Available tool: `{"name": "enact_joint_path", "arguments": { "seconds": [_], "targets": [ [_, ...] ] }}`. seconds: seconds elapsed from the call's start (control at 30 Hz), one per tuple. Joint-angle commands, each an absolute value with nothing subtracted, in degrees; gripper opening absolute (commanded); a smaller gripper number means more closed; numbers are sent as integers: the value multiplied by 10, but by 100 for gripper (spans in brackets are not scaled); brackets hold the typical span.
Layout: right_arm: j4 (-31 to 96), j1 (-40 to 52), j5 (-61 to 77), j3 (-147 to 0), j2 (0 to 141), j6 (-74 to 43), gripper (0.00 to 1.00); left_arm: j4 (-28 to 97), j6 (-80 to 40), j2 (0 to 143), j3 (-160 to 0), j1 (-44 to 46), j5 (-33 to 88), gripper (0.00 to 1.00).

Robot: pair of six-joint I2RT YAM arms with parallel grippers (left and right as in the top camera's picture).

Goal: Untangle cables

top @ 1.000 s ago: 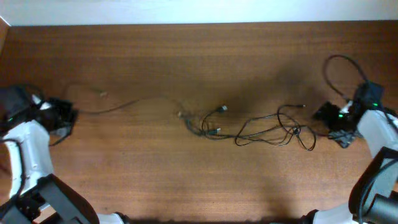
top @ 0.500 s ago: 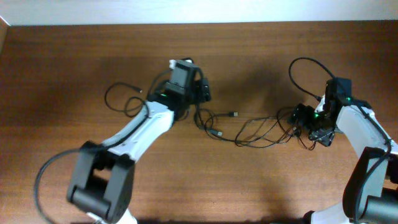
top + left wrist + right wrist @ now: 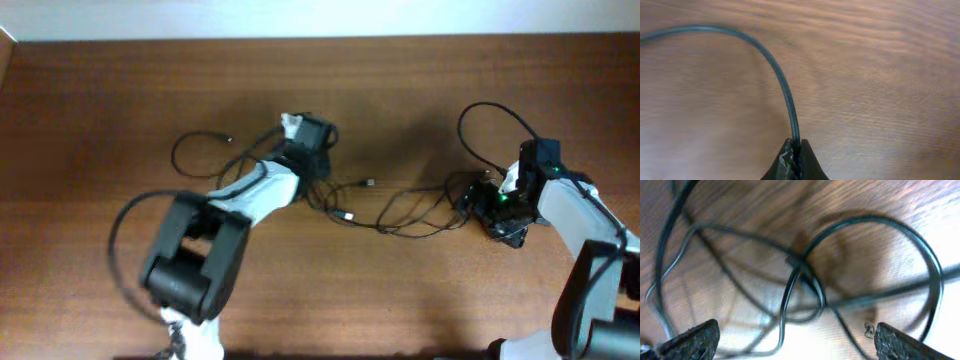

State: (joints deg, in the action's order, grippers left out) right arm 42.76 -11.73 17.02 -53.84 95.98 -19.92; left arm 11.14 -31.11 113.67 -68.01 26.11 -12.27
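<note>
I will carry the cable to the left in the overhead view with my left gripper next, and release it on the tabletop by the looped piece of cable point(image 3: 241, 124), clear of the tangle.
Thin black cables point(image 3: 405, 212) lie in a loose tangle across the middle of the wooden table point(image 3: 320, 290), with small plug ends point(image 3: 370, 183) showing. One strand loops off to the left point(image 3: 195, 150). My left gripper point(image 3: 318, 160) is over the tangle's left end. In the left wrist view it point(image 3: 795, 149) is shut on a single cable point(image 3: 782, 82) that arcs away to the upper left. My right gripper point(image 3: 470, 200) is at the tangle's right end. In the right wrist view it point(image 3: 797, 340) stands wide open, with crossing cable loops point(image 3: 800, 270) between and ahead of its fingers point(image 3: 692, 339).
A thicker black cable point(image 3: 485, 120) arches from the right wrist over the back right of the table. Another thick one point(image 3: 120, 225) curves beside the left arm's base. The table's far edge point(image 3: 320, 40) meets a white wall.
The left arm has swung from the left edge to the table's middle, and its gripper stayed shut. The right arm moved left onto the tangle's right end.
</note>
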Motion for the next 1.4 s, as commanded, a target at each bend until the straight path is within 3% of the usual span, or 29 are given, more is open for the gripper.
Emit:
{"name": "enact_joint_path", "arguments": {
  "seconds": [0.0, 0.1, 0.2, 0.23, 0.3, 0.4, 0.43, 0.5, 0.57, 0.67, 0.73, 0.8, 0.87, 0.9, 0.97, 1.1, 1.23, 1.3, 1.37],
  "targets": [
    [472, -113, 341, -535, 837, -52, 99, 201, -309, 949, -684, 233, -129, 0],
    [482, -43, 436, -535, 744, -39, 99, 246, -309, 835, -684, 233, -11, 0],
    [384, 87, 433, -533, 774, -230, 97, 263, -325, 818, -684, 233, 67, 0],
    [323, 115, 433, -532, 792, -337, 83, 278, -354, 818, -684, 231, 67, 0],
    [267, 141, 434, -532, 817, -431, 61, 280, -371, 816, -684, 230, 68, 0],
    [229, 192, 435, -532, 872, -453, 42, 284, -469, 812, -684, 218, 69, 0],
    [229, 204, 433, -532, 885, -430, 41, 288, -472, 807, -684, 207, 69, 0],
    [230, 232, 433, -532, 901, -414, 52, 295, -471, 793, -684, 184, 69, 0],
    [189, 273, 433, -526, 906, -300, 61, 303, -496, 787, -684, 157, 69, 0],
    [74, 317, 432, -490, 908, -84, 84, 378, -640, 787, -684, 113, 92, 0],
    [37, 335, 386, -486, 934, -64, 85, 393, -651, 787, -684, 78, 178, 0],
    [16, 349, 393, -486, 966, -80, 65, 394, -653, 787, -684, 61, 223, 0],
    [18, 364, 442, -486, 967, -79, 19, 398, -653, 787, -684, 51, 222, 0],
    [18, 362, 463, -487, 955, -79, 4, 398, -640, 787, -684, 50, 202, 0],
    [16, 347, 540, -488, 882, -69, 4, 422, -546, 788, -683, 55, 173, 0],
    [19, 296, 583, -488, 668, -47, 4, 450, -530, 788, -641, 86, 77, 0],
    [78, 206, 581, -488, 590, -47, 4, 451, -531, 788, -604, 90, -77, 0],
    [163, 137, 486, -488, 593, -49, 4, 451, -535, 788, -597, 89, -150, 0],
    [300, 110, 218, -488, 600, -100, 4, 451, -581, 788, -597, 74, -178, 0]
  ]
}}
